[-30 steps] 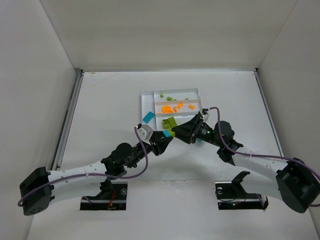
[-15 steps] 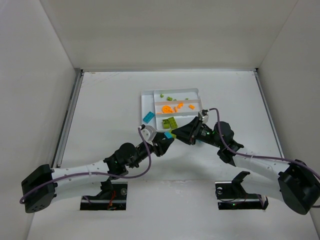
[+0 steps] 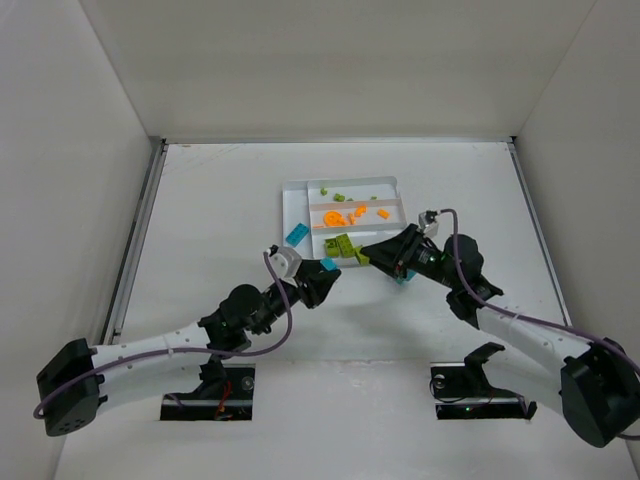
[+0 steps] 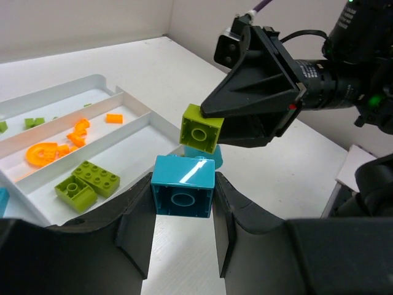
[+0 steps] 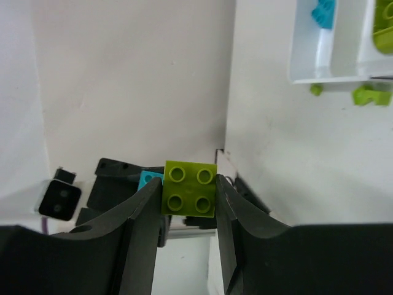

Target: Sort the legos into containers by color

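Observation:
The side section of the tray holds a teal brick, so I should move my left gripper outward, turn it down over the space beyond that brick [image 3: 298,208], and let go of the teal-blue lego.
My left gripper [image 4: 183,198] is shut on a teal-blue lego brick [image 4: 183,192], held well above the table near the white tray's [image 3: 293,192] front corner. Facing it, my right gripper [image 5: 189,192] is shut on a lime green lego brick [image 5: 189,188], studs toward its camera. In the top view the two bricks, teal [image 3: 328,264] and lime [image 3: 362,258], hang a little apart. A teal piece [image 4: 206,155] lies on the table below the lime brick [image 4: 201,128]. The tray's containers hold orange legos [image 3: 345,214], lime bricks [image 3: 340,245], small lime pieces [image 3: 331,192] and one teal brick [image 3: 297,235].
Two small lime pieces [image 5: 367,94] lie on the table just outside the tray's edge [image 5: 325,78]. White walls enclose the table on three sides. Both arms stretch in from the near edge and meet in front of the tray.
The right jaws closed on the lime brick, and the right arm drew back to the right with it. The left gripper kept the teal brick and shifted slightly.

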